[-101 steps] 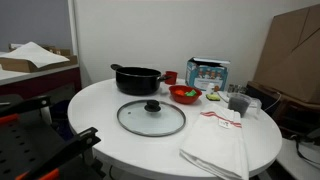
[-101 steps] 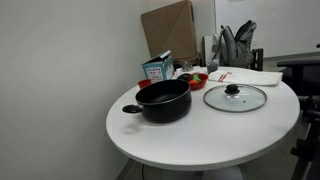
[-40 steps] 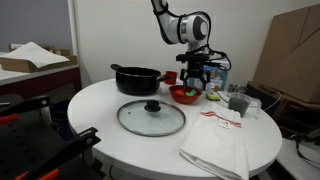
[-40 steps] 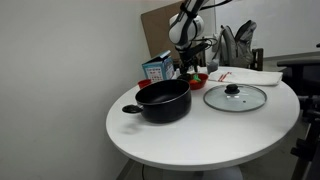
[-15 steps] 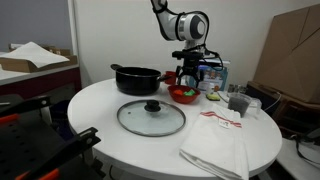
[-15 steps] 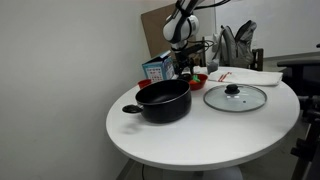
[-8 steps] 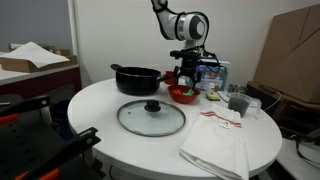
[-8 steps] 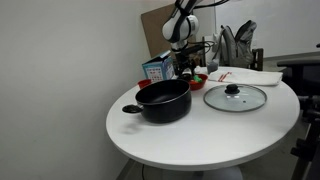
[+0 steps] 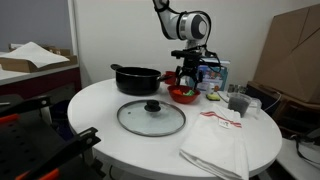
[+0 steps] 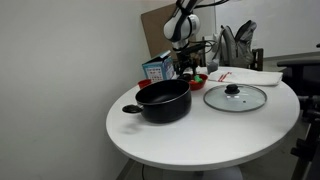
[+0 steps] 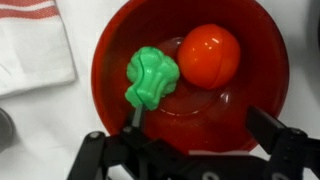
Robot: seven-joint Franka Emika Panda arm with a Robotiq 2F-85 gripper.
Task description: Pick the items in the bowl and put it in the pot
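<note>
The robot will next move its gripper to the left in the wrist view until the fingers are on either side of the bright green piece, because that piece lies off the gripper's middle that way.
The red bowl fills the wrist view and holds a bright green broccoli-like piece and a round red tomato-like piece. My gripper is open just above the bowl's near part, with one finger on either side and nothing between them. In both exterior views the gripper hangs right over the bowl. The black pot stands beside the bowl, uncovered.
A glass lid with a black knob lies on the round white table. A white towel with red stripes, a blue box, a small red cup and a green piece lie nearby.
The arm came into view and moved over the bowl, then shifted a little toward the pot side. In the last second it has hardly moved.
</note>
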